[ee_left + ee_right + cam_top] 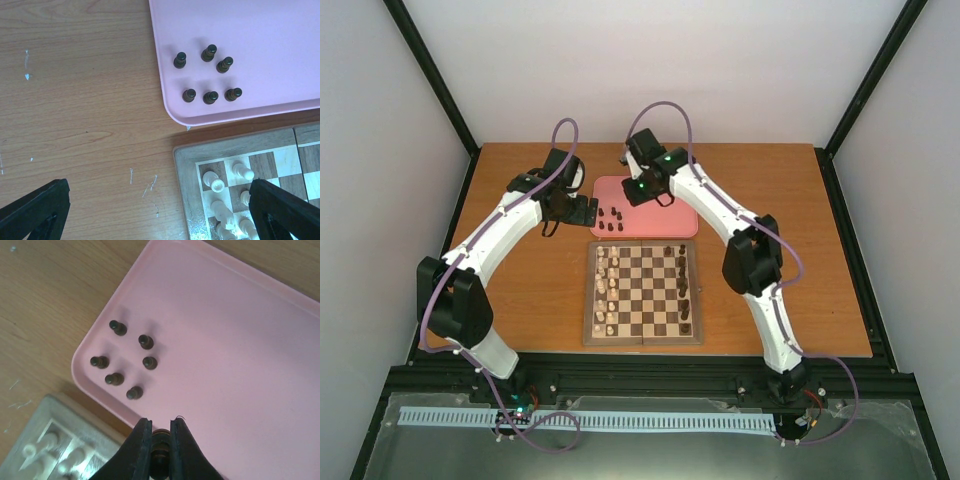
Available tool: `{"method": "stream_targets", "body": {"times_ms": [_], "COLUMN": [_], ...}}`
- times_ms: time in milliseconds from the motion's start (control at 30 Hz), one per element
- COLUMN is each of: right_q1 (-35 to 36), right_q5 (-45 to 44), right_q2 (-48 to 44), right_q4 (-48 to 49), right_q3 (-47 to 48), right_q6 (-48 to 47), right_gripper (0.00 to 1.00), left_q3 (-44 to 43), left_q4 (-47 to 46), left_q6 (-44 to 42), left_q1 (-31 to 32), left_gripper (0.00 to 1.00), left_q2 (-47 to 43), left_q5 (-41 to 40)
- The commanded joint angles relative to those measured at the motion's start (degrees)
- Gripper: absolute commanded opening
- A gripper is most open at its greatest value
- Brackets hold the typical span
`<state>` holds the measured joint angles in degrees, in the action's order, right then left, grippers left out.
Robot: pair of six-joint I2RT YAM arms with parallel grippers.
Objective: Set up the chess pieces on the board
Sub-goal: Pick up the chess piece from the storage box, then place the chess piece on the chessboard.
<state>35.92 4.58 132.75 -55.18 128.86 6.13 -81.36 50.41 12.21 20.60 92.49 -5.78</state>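
Note:
The right gripper draws back, lowers and releases next, since below it and back from it lies the empty square just nearer than the lone inner dark piece.
The wooden board lies at the middle of the table's front edge. Cream pieces fill its left side and several dark chess pieces stand along its right side. Behind it, several more dark pieces stand in the near left corner of the pink tray. My right gripper hangs over the tray, shut on one dark piece. Over bare table by the board's far left corner, my left gripper is wide open and holds nothing.
The tray sits right behind the board's far edge. Cream pieces stand on the board's corner squares beside my left gripper's right finger. Black frame posts and white walls enclose the table.

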Motion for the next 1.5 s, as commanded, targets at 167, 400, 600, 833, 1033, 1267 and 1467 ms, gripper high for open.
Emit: {"method": "stream_targets", "body": {"times_ms": [167,400,600,833,1033,1267,1467], "right_q1": [-0.15,0.43,2.0,2.22,2.22,2.31,2.31], "right_q5": [0.21,2.48,2.99,1.66,-2.4,-2.12,-1.55], "right_q2": [-16.77,-25.4,-29.67,-31.16,-30.09,-28.77,-29.29], "right_q4": [-3.95,-1.9,4.1,10.98,14.5,15.83,15.56], "right_q3": [-19.04,-32.67,-43.23,-50.52,-51.64,-52.67,-53.75], "right_q6": [-1.32,-1.9,-1.34,0.75,2.81,3.95,3.72], "right_gripper": [0.03,0.03,0.03,0.03,0.03,0.03,0.03], "left_q3": [-2.4,-2.53,-1.83,-1.09,-0.84,-0.73,-0.62], "left_q4": [-0.3,-0.35,-0.56,-0.93,-1.02,-0.92,-0.93], "left_q6": [-0.08,-0.06,0.08,0.1,0.01,-0.08,0.0], "left_q1": [0.41,0.41,0.41,0.41,0.41,0.41,0.4], "left_gripper": [1.0,1.0,1.0,1.0,1.0,1.0,1.0], "left_q2": [-1.17,-0.6,-0.71,-1.18,-1.54,-1.67,-1.5], "left_q5": [-0.91,-0.86,-0.68,-0.74,-0.87,-0.99,-0.96]}}
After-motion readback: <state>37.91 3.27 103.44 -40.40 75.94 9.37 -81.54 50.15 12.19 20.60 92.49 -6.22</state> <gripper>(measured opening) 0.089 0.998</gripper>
